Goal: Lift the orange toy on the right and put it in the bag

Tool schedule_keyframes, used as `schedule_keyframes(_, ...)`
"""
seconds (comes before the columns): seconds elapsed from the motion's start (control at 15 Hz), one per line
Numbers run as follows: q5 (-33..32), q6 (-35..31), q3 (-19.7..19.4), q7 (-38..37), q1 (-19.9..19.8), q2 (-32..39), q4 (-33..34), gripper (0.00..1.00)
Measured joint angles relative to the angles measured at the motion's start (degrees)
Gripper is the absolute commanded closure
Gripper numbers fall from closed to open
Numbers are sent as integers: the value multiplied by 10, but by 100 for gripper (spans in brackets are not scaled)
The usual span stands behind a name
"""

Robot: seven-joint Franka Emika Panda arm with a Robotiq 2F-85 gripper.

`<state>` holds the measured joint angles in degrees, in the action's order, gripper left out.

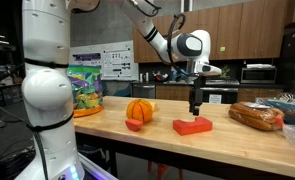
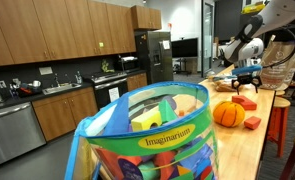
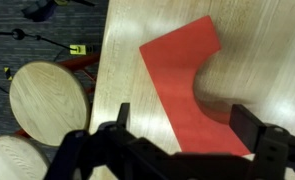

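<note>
I should turn my gripper slightly next, as its open fingers hang at an angle above the orange toy, then lower it around the toy's narrow curved middle [image 1: 192, 126] [image 3: 179, 90].
The orange toy [image 1: 192, 126] is a flat red-orange blocky piece lying on the wooden counter; it also shows in an exterior view [image 2: 245, 103] and fills the wrist view [image 3: 185, 88]. My gripper [image 1: 196, 108] hangs straight above it, fingers open and close over the toy. In the wrist view the two fingers [image 3: 185, 128] straddle the toy's narrow end, apart from it. The bag [image 1: 84, 92], green with bright patches, stands at one end of the counter; it looms large in an exterior view [image 2: 152, 140], open at the top.
A round ribbed orange pumpkin toy [image 1: 139, 109] with a small red piece [image 1: 134, 125] sits between bag and toy. A brown bread loaf [image 1: 257, 116] lies beyond the toy. Round wooden stools [image 3: 47, 100] stand beside the counter edge.
</note>
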<state>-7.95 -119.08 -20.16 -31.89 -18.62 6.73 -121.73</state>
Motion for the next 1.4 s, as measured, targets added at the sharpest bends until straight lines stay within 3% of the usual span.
schedule_keyframes(0.27,-1,-86,-1,8,0,1,-32,0)
schedule_keyframes(0.53,-8,-164,0,65,1,1,-73,0)
schedule_keyframes(0.8,-8,-204,0,111,3,1,-98,0)
schedule_keyframes(0.87,-8,-206,0,115,3,1,-99,25)
schedule_keyframes(0.93,-8,-206,0,118,3,1,-100,26)
schedule_keyframes(1.07,-8,-205,-1,121,3,3,-101,39)
schedule_keyframes(1.4,-8,-200,-3,121,3,9,-101,78)
